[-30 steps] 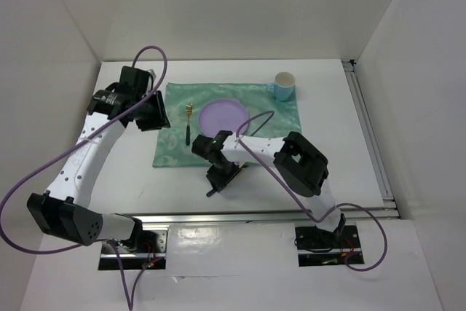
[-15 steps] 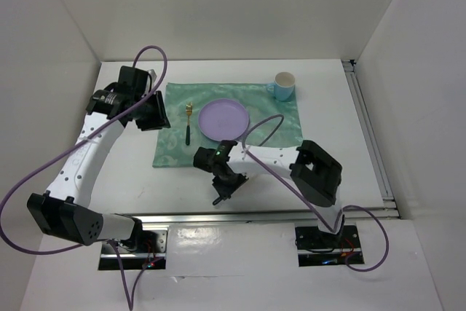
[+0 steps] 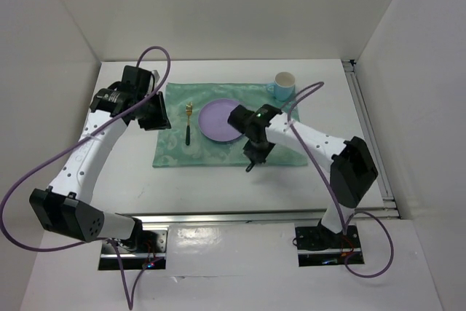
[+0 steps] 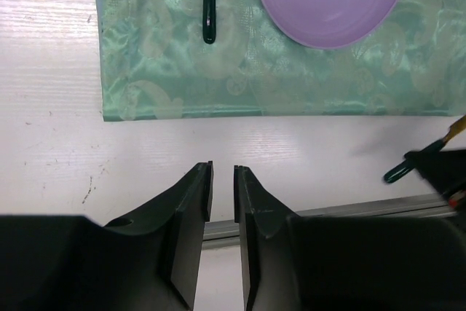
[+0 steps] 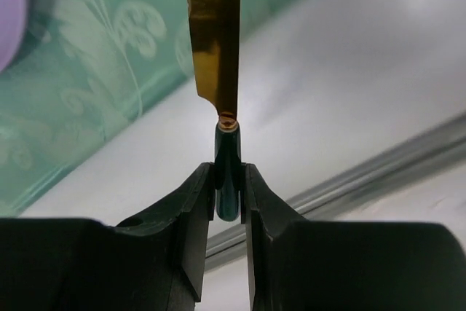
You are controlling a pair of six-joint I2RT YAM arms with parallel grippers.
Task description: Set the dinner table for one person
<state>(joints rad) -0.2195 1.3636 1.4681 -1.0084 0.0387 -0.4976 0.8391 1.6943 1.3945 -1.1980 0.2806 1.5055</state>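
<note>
The mat's bare end is below my right gripper and to its right in the top view, so next I need to swing it from the plate (image 3: 223, 119) and down to release.
A purple plate (image 3: 223, 119) lies mid-mat on the teal mat (image 3: 284, 118), which lies on the white dinner table (image 3: 131, 172). A fork (image 3: 188, 125) with a dark handle rests left of the plate. My right gripper (image 3: 255, 152) hovers at the mat's front edge, right of the plate. It is shut on the dark green handle of a knife (image 5: 228, 172), whose gold blade (image 5: 213, 34) points toward the mat. My left gripper (image 4: 223, 172) hangs over bare table by the mat's left side, jaws a narrow gap apart and empty.
A light blue mug (image 3: 284, 86) stands on the mat's far right corner. A metal rail (image 4: 349, 213) runs along the table's near edge. Purple cables loop above both arms. White walls enclose the table on three sides.
My right arm has swung from near the table's front edge up and to the right, carrying the knife to the mat's front edge beside the plate. The left arm has hardly moved.
</note>
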